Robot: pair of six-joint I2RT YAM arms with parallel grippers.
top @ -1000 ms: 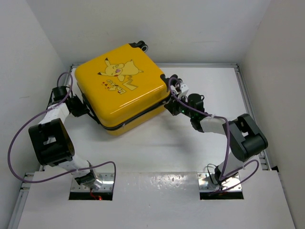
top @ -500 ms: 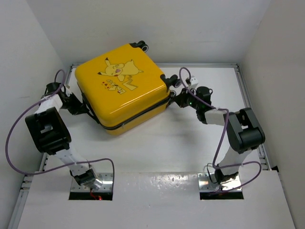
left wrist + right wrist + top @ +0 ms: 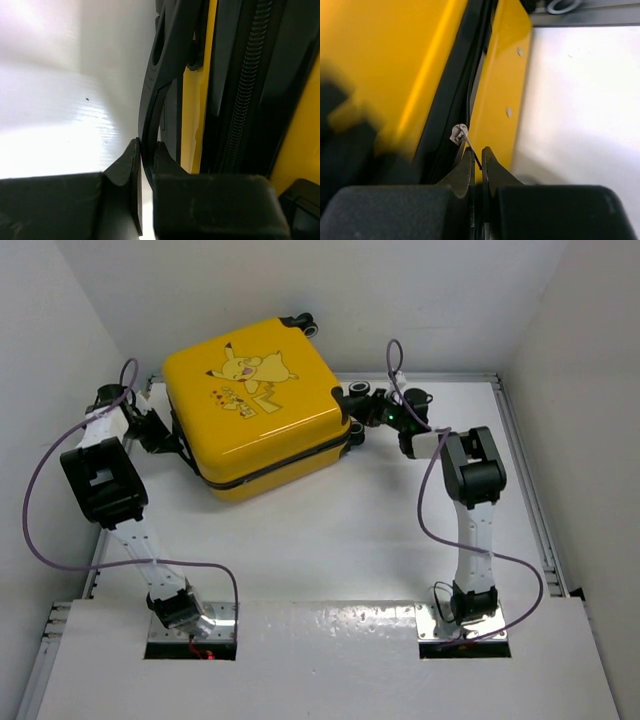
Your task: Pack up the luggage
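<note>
The case is slanted, and the metal bar along the table's back edge is outward of my left gripper. My left gripper will next push the case's handle outward to straighten the case, then let go of the handle.
The luggage, a yellow hard-shell case with a Pikachu print, lies closed and flat at the back left of the table. My left gripper is at its left side. In the left wrist view it is shut on the case's thin black side handle, beside the black zipper band. My right gripper is at the case's right side near the front corner. In the right wrist view it is shut on the pull tab of the silver zipper slider.
White walls close in the table at the back, left and right, and a metal rail runs along the back edge. The case's black wheels almost touch the back wall. The bare white tabletop lies in front of the case.
My right gripper has travelled back along the case's right side with the zipper pull. The case has slid and turned a little toward the back wall. My left arm followed it back.
</note>
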